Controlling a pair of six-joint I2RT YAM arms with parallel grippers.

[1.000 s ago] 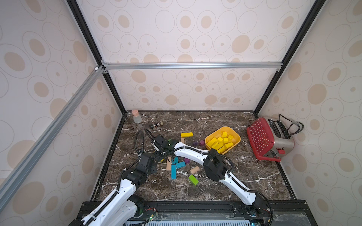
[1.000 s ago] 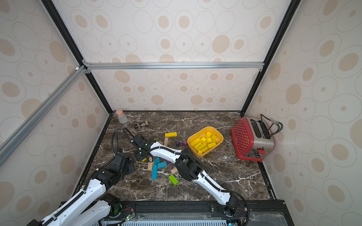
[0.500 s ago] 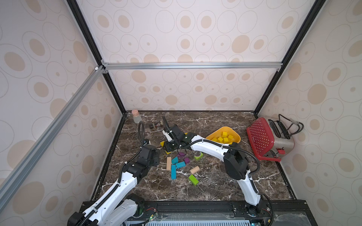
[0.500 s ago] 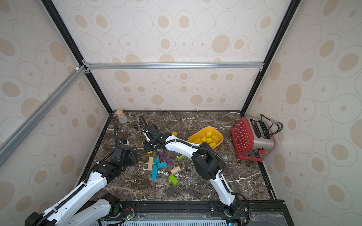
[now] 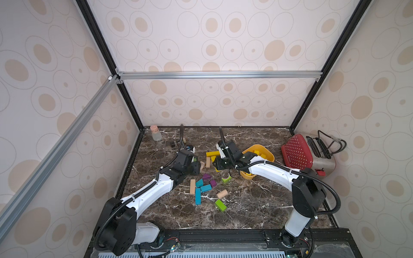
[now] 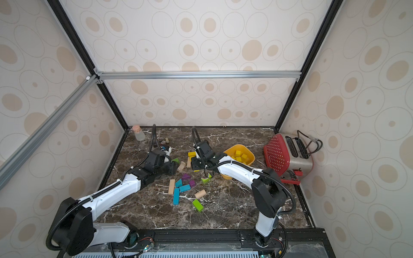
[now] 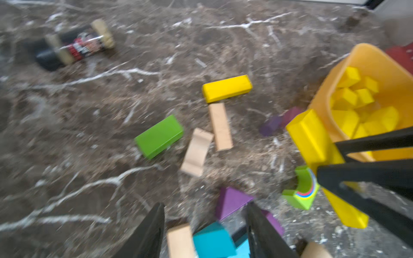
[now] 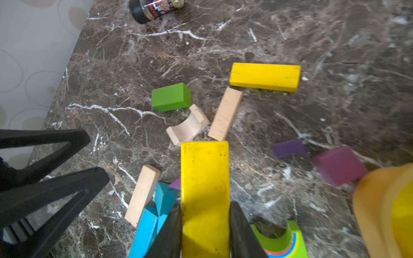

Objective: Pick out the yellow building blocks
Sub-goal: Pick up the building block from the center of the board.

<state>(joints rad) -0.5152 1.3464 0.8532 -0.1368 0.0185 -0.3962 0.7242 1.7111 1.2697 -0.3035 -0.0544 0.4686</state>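
The orange-yellow bowl (image 5: 267, 153) of yellow blocks lies on the toaster side. My right gripper moves toward the toaster next and releases the long block over the blocks.
My right gripper (image 8: 205, 207) is shut on a long yellow building block (image 8: 205, 178), held above the loose pile; in a top view it is the right gripper (image 5: 220, 164), just left of the orange-yellow bowl (image 5: 267, 153). Several yellow building blocks (image 6: 240, 156) lie in that bowl. Another yellow bar (image 8: 264, 76) lies flat on the marble; the left wrist view shows this bar (image 7: 226, 88) too. The left gripper (image 7: 204, 214) hangs open over blue, purple and wooden blocks with nothing between its fingers (image 7: 154, 223). In a top view the left gripper (image 5: 197, 167) is left of the pile.
Green (image 5: 220, 205), blue (image 5: 197, 196), purple (image 5: 206, 177) and plain wooden (image 5: 192, 186) blocks are scattered mid-table. A spice jar (image 8: 156, 9) lies at the back, a corked bottle (image 5: 155, 134) stands in the back left corner, and a red toaster (image 5: 306, 154) sits at the right.
The right gripper has carried the yellow bar rightward, from the left side of the pile to beside the bowl. The left arm has reached forward and right toward the blocks.
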